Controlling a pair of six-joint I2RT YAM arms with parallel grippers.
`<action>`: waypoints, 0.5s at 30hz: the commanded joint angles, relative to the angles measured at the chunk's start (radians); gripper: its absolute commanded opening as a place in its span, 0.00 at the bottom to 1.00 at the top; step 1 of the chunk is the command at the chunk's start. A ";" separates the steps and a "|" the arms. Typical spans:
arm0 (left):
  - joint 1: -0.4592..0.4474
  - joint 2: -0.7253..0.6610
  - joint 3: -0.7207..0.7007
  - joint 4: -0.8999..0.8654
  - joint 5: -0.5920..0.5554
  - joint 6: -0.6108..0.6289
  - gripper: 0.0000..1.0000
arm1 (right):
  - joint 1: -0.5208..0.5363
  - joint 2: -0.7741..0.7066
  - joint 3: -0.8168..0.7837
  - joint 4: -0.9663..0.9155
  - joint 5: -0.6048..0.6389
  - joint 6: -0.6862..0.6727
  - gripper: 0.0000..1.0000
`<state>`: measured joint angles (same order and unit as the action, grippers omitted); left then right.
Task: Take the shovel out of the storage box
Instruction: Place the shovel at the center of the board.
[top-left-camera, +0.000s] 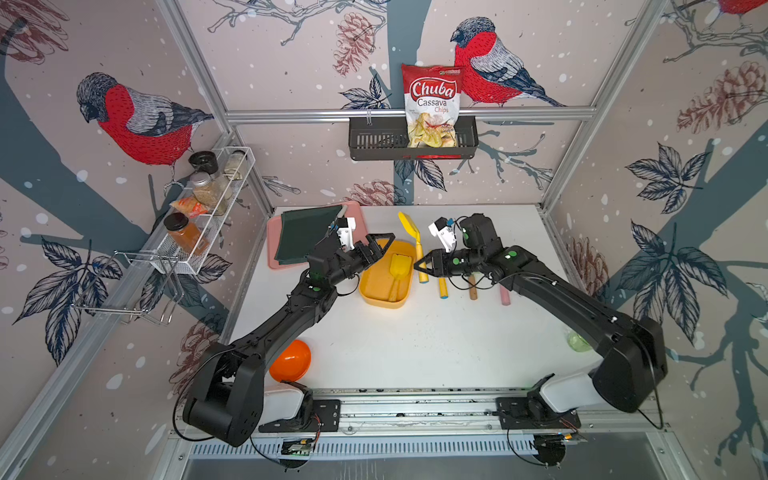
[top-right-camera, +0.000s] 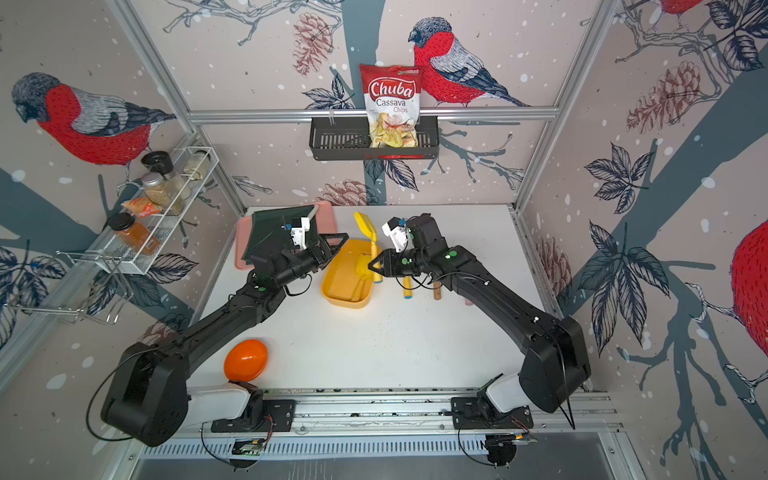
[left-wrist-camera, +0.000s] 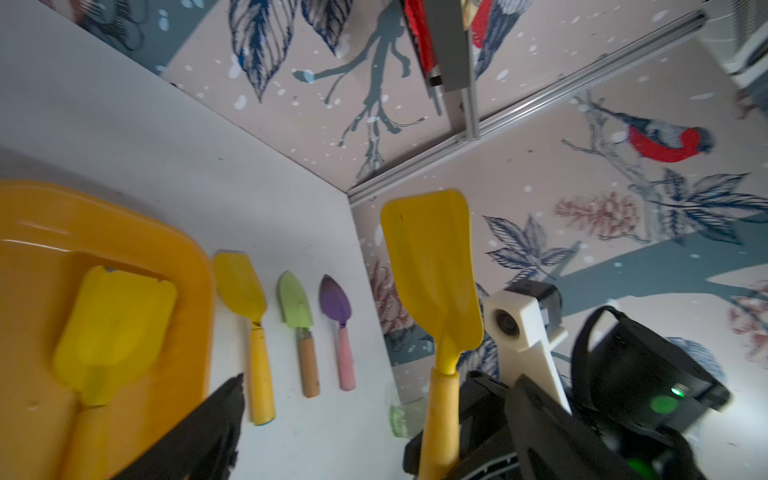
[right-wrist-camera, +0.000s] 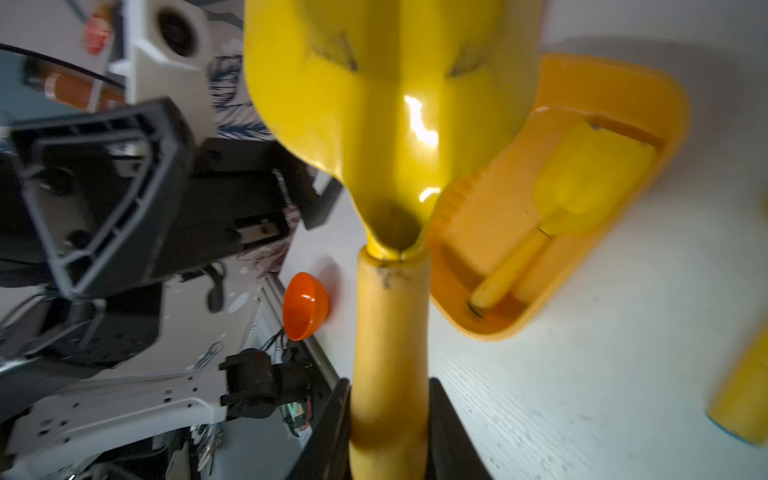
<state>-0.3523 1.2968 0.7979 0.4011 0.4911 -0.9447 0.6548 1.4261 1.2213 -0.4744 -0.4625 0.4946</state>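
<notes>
My right gripper needs to move back and down next, tilting toward the bare tabletop on the near side of the yellow trowel, and release the shovel on that empty patch.
The yellow-orange storage box (top-left-camera: 371, 291) (top-right-camera: 332, 286) sits mid-table in both top views. One yellow shovel (top-left-camera: 400, 269) (left-wrist-camera: 112, 320) (right-wrist-camera: 582, 183) lies inside it. A second yellow shovel (top-left-camera: 410, 228) (top-right-camera: 365, 226) (left-wrist-camera: 432, 270) is in the air just right of the box, blade toward the back wall. My right gripper (top-left-camera: 420, 266) (top-right-camera: 374, 264) (right-wrist-camera: 388, 436) is shut on its handle. My left gripper (top-left-camera: 382, 247) (top-right-camera: 336, 245) (left-wrist-camera: 374, 440) hangs over the box's far left rim, open and gripping nothing.
Three garden trowels lie in a row right of the box: yellow (left-wrist-camera: 249, 299), green (left-wrist-camera: 296, 305) and purple (left-wrist-camera: 336, 301). A pink tray (top-left-camera: 274, 232) with a dark green cloth is at the back left. An orange bowl (top-left-camera: 291, 359) sits near the front left.
</notes>
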 joint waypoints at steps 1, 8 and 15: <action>-0.004 -0.008 0.042 -0.322 -0.110 0.213 0.99 | 0.064 -0.050 -0.024 -0.287 0.362 0.021 0.18; -0.008 0.018 0.095 -0.442 -0.169 0.301 0.99 | 0.314 -0.074 -0.199 -0.472 0.599 0.310 0.17; -0.039 0.053 0.096 -0.444 -0.172 0.311 0.99 | 0.460 -0.086 -0.358 -0.360 0.563 0.475 0.17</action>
<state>-0.3809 1.3361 0.8852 -0.0307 0.3206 -0.6621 1.0901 1.3415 0.8944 -0.8753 0.0696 0.8677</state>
